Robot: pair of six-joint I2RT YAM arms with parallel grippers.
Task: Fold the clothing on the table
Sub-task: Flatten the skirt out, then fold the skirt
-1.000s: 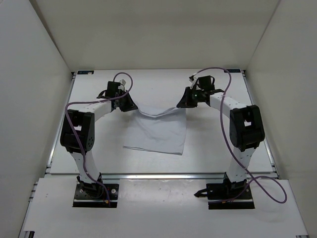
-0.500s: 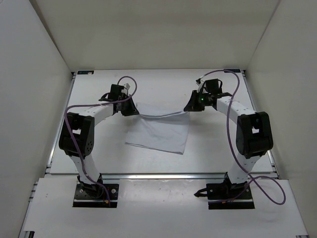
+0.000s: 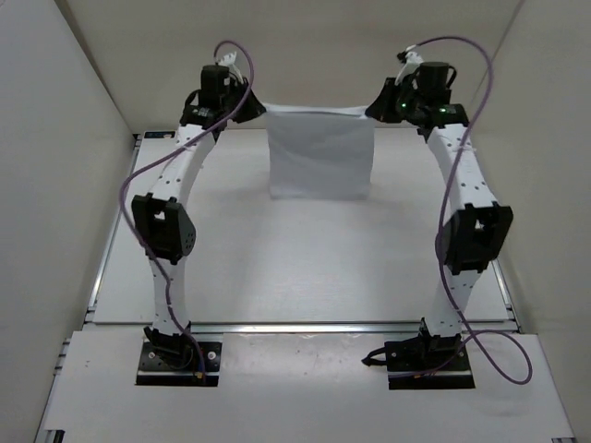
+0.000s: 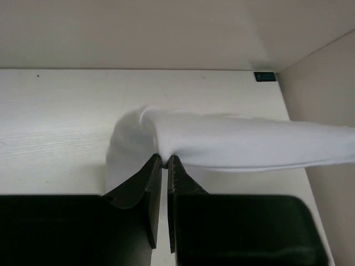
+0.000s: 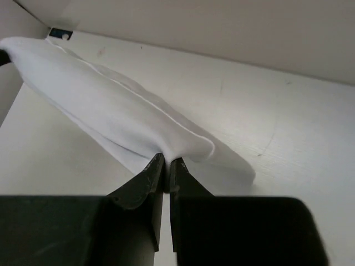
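Observation:
Next, my right gripper will move back and down to lay the clothing on the table, then fold the held corner over and release it on the clothing's own far part, as the clothing still hangs from my grippers.
The white clothing (image 3: pixel 319 157) hangs in the air over the far part of the table (image 3: pixel 305 268), stretched flat between both arms. My left gripper (image 3: pixel 259 107) is shut on its upper left corner, and my right gripper (image 3: pixel 369 112) is shut on its upper right corner. In the left wrist view the clothing (image 4: pixel 222 144) bunches at the pinching left gripper (image 4: pixel 164 159) and runs off to the right. The right wrist view shows the clothing (image 5: pixel 116 111) gathered at the right gripper (image 5: pixel 166 159) and stretching away to the left.
White walls (image 3: pixel 74 101) close in the table on the left, back and right. A silver rail (image 3: pixel 305 326) runs along the near edge. Purple cables (image 3: pixel 152 175) loop off both arms. A blue corner mark (image 4: pixel 265 76) sits at the far edge.
Both arms have risen and reached toward the back wall, lifting the clothing off the table. It hung partly on the surface before and now hangs taut between the grippers.

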